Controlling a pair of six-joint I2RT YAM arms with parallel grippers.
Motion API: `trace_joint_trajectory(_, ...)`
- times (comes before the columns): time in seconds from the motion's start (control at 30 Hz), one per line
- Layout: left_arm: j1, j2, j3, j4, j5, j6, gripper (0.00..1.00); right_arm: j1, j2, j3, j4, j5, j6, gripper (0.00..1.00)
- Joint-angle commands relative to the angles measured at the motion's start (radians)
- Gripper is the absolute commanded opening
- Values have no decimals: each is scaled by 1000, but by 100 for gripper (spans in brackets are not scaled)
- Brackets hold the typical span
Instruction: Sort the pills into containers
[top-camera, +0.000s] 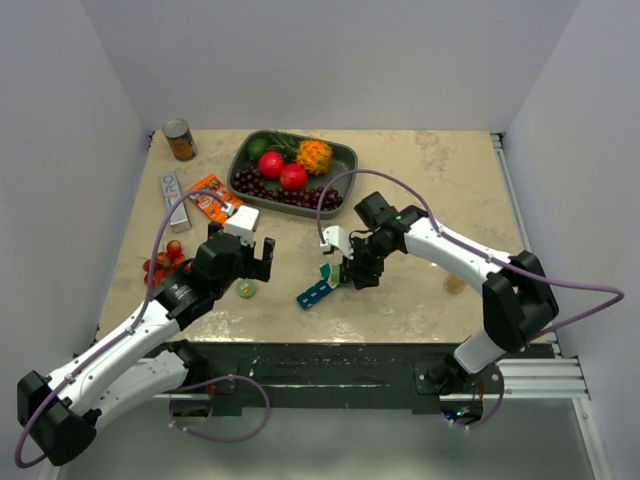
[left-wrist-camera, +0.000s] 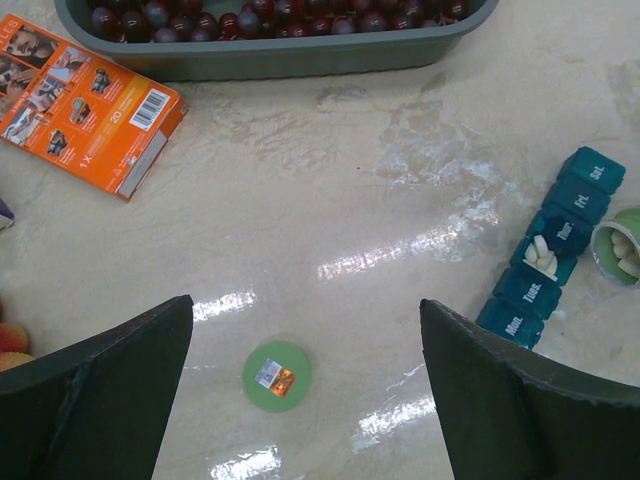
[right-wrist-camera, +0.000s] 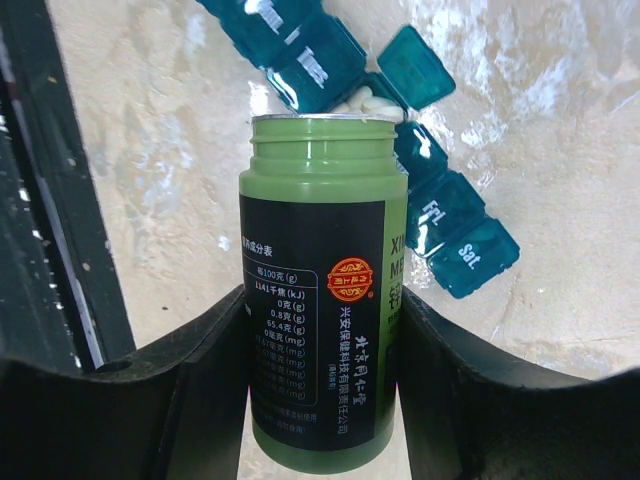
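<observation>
I should bring my open left gripper down onto the green cap (top-camera: 246, 288) (left-wrist-camera: 276, 376), a finger each side of its rim, as the cap lies flat on the tabletop below.
The teal-blue pill organizer (top-camera: 314, 293) lies on the table between the arms. One compartment is open, with white pills (left-wrist-camera: 543, 255) in it. My right gripper (right-wrist-camera: 320, 330) is shut on an uncapped green pill bottle (right-wrist-camera: 322, 300), tipped with its mouth over the open compartment (right-wrist-camera: 365, 100). The organizer strip (right-wrist-camera: 455, 235) runs past the bottle's mouth. The bottle's green cap (left-wrist-camera: 276, 376) lies flat on the table, under and between the fingers of my left gripper (left-wrist-camera: 300, 390), which is open and empty. The cap also shows in the top view (top-camera: 246, 289).
A dark grey fruit tray (top-camera: 343, 160) with grapes and fruit stands at the back. An orange box (left-wrist-camera: 85, 100) and a silver packet (top-camera: 175, 198) lie left. A can (top-camera: 180, 139) stands back left. Red fruit (top-camera: 165, 262) lies by my left arm.
</observation>
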Motion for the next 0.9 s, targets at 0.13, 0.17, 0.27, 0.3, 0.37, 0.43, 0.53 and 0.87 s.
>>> trace_joint_trajectory(0.13, 7, -80, -35, 11, 85, -211, 100, -16, -177, -47, 86, -187, -28, 0)
trace_joint_trajectory(0.17, 7, -92, -41, 7, 100, -236, 100, -18, -206, -49, 94, -205, -28, 0)
trace_joint_trajectory(0.27, 13, -109, -70, -2, 123, -331, 100, -19, -254, -50, 126, -292, -17, 0)
trace_joint_trajectory(0.3, 16, -112, -75, -13, 115, -357, 100, -21, -268, -50, 134, -316, -8, 0)
trace_joint_trajectory(0.37, 27, -114, -79, -32, 109, -417, 100, -24, -292, -55, 170, -387, 4, 0)
trace_joint_trajectory(0.43, 43, -109, -78, -44, 112, -454, 100, -26, -332, -65, 219, -434, 21, 0)
trace_joint_trajectory(0.53, 75, -91, -72, -67, 137, -483, 100, -27, -380, -85, 319, -510, 82, 0)
trace_joint_trajectory(0.87, 148, 67, -69, -140, 189, -535, 100, -102, -567, -210, 549, -590, 263, 0)
